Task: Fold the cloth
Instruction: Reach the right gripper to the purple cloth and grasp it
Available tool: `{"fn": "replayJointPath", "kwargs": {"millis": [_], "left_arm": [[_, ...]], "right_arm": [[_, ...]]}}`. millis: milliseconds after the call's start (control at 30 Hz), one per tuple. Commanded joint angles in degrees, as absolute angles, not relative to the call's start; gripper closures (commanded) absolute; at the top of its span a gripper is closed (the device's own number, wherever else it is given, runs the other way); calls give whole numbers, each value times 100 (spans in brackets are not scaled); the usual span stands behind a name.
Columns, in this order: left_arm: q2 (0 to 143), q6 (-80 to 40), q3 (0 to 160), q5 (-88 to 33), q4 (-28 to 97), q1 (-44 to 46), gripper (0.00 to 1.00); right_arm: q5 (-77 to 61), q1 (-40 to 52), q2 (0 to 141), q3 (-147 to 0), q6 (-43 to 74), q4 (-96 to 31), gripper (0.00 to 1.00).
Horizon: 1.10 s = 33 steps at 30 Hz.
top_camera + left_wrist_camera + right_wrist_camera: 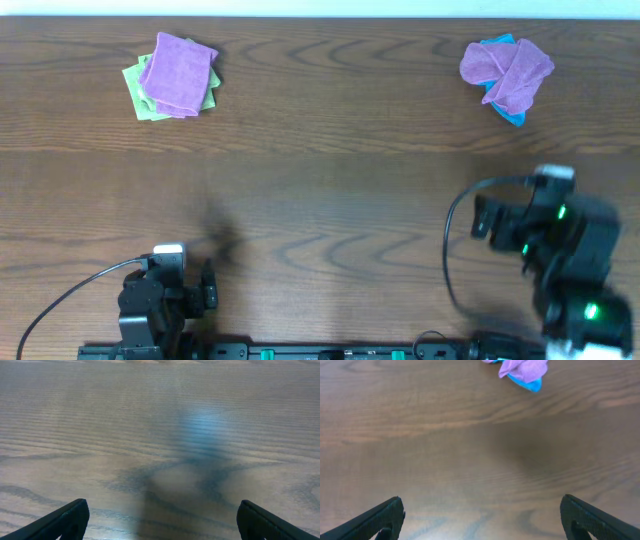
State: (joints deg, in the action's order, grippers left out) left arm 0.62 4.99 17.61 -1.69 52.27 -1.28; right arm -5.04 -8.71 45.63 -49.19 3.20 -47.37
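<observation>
The purple cloth crumpled on the blue cloth is outward of my right gripper. My right gripper should move outward over it next, then down onto the purple cloth's middle fold.
A crumpled purple cloth (510,66) lies on a blue cloth (512,114) at the far right of the table; both also show at the top of the right wrist view, purple (522,367) over blue (527,382). A folded purple cloth (178,72) lies on a green cloth (140,95) at the far left. My left gripper (162,519) is open and empty over bare wood near the front left edge (205,285). My right gripper (482,515) is open and empty at the front right (495,222), well short of the crumpled cloths.
The wooden table (330,190) stretches between the two cloth piles. A black cable (452,240) loops beside the right arm, and another cable (70,295) trails from the left arm. The arm bases stand along the front edge.
</observation>
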Motion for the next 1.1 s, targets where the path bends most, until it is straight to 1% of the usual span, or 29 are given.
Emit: {"fn": "replayJointPath", "kwargs": {"millis": [0,133,267,567,733,900,1067], "left_arm": [[21,773,1697,-89,5542,-104,5],[21,773,1697,-89,5542,-104,5],[21,773,1697,-89,5542,-104,4],[21,773,1697,-89,5542,-104,5],[21,773,1697,-89,5542,-104,5],[21,770,1697,-89,5542,-104,5],[21,770,1697,-89,5542,-104,5]], "right_arm": [[-314,-1013,5452,-5854,427,-4925,1],[-276,-1157,6687,-7019,421,-5085,1],[-268,-1258,7627,-7778,325,-5048,1],[-279,-1514,9791,-9111,110,-4399,1],[-305,-1610,10755,-9496,8,-3730,1],[-285,-1616,11380,-9491,-1,-2615,1],[-349,-1603,11876,-9491,91,-2189,1]]}}
